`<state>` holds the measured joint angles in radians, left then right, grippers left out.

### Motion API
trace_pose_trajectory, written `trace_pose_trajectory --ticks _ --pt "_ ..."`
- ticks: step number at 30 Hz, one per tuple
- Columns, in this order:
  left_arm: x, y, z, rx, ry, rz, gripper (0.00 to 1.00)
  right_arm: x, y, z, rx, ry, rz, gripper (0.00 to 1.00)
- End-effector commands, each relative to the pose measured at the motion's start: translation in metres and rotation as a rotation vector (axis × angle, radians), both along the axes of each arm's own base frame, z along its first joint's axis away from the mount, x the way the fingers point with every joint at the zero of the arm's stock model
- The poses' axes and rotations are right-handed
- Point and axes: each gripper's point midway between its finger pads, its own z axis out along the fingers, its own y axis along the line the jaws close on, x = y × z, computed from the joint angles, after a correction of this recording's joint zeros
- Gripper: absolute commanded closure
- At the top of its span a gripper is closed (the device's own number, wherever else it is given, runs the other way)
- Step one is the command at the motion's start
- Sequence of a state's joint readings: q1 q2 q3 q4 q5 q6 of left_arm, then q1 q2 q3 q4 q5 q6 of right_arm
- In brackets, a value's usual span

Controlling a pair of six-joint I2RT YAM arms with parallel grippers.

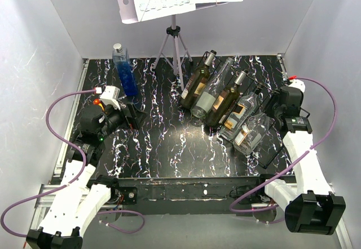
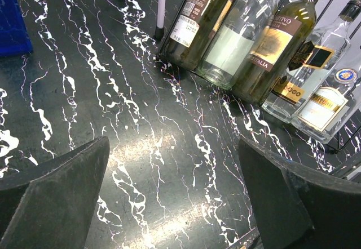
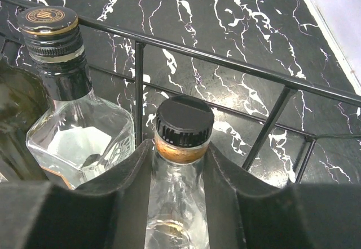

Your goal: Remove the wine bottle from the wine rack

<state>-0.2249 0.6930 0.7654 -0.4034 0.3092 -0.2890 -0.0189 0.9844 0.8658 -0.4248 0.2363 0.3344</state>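
The marble beside the blue bottle is bare, so my right gripper should next rise, swing left in the top view, lower onto that spot and release.
The black wire wine rack (image 1: 271,152) lies at the right of the table with several bottles leaning in a row on it. The rightmost, a clear glass wine bottle (image 3: 177,195) with a black screw cap (image 3: 184,122), sits lowest in that row (image 1: 252,133). My right gripper (image 3: 177,164) is shut on its neck just under the cap, a pad pressed to each side. Behind the cap run the rack bars (image 3: 237,64). My left gripper (image 2: 174,143) hangs open over bare marble at the left (image 1: 131,116), holding nothing.
A square clear bottle with a gold-rimmed cap (image 3: 59,63) stands right beside the held one. Dark and clear bottles (image 1: 217,94) fill the rack's left part. A tall blue bottle (image 1: 124,71) and a tripod music stand (image 1: 175,40) are at the back.
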Motion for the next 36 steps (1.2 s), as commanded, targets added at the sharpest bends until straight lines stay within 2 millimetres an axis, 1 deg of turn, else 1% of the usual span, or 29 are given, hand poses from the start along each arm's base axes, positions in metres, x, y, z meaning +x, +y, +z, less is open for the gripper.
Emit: trace_pose_trajectory --ticks 1,6,10,12,13,20,26,29,31,34,35,36 --pt "0.001 0.001 0.007 -0.002 -0.018 0.008 0.02 0.008 -0.007 0.015 -0.033 -0.083 -0.007 0.63" --pt "0.0 0.002 0.009 -0.002 -0.026 0.014 0.02 0.007 0.001 0.028 -0.019 -0.136 0.042 0.78" --pt "0.0 0.002 0.008 0.0 -0.024 0.017 0.02 0.001 0.008 0.039 0.0 -0.178 0.072 0.87" --pt "0.0 0.003 0.009 0.0 -0.028 0.02 0.02 -0.004 0.011 0.043 0.007 -0.197 0.084 0.97" --pt "-0.001 0.003 0.009 0.0 -0.026 0.019 0.02 -0.007 0.014 0.046 0.012 -0.209 0.099 0.99" --pt "-0.001 0.004 0.009 0.001 -0.029 0.025 0.02 -0.028 0.023 0.075 0.043 -0.298 0.135 0.99" --pt "-0.001 0.006 0.012 0.002 -0.039 0.039 0.02 -0.046 0.037 0.097 0.022 -0.368 0.234 0.99" --pt "-0.001 0.007 0.013 0.0 -0.043 0.041 0.02 -0.054 0.058 0.107 0.043 -0.412 0.349 0.99" --pt "-0.001 0.007 0.013 0.002 -0.044 0.042 0.02 -0.06 0.068 0.112 0.058 -0.426 0.409 0.99" --pt "-0.001 0.007 0.013 0.002 -0.045 0.043 0.02 -0.068 0.081 0.125 0.074 -0.471 0.481 0.99" --pt "-0.002 0.007 0.013 0.0 -0.046 0.044 0.02 -0.072 0.092 0.129 0.088 -0.485 0.533 0.99" --pt "-0.002 0.007 0.013 0.0 -0.046 0.044 0.02 -0.075 0.099 0.133 0.101 -0.501 0.567 0.99"
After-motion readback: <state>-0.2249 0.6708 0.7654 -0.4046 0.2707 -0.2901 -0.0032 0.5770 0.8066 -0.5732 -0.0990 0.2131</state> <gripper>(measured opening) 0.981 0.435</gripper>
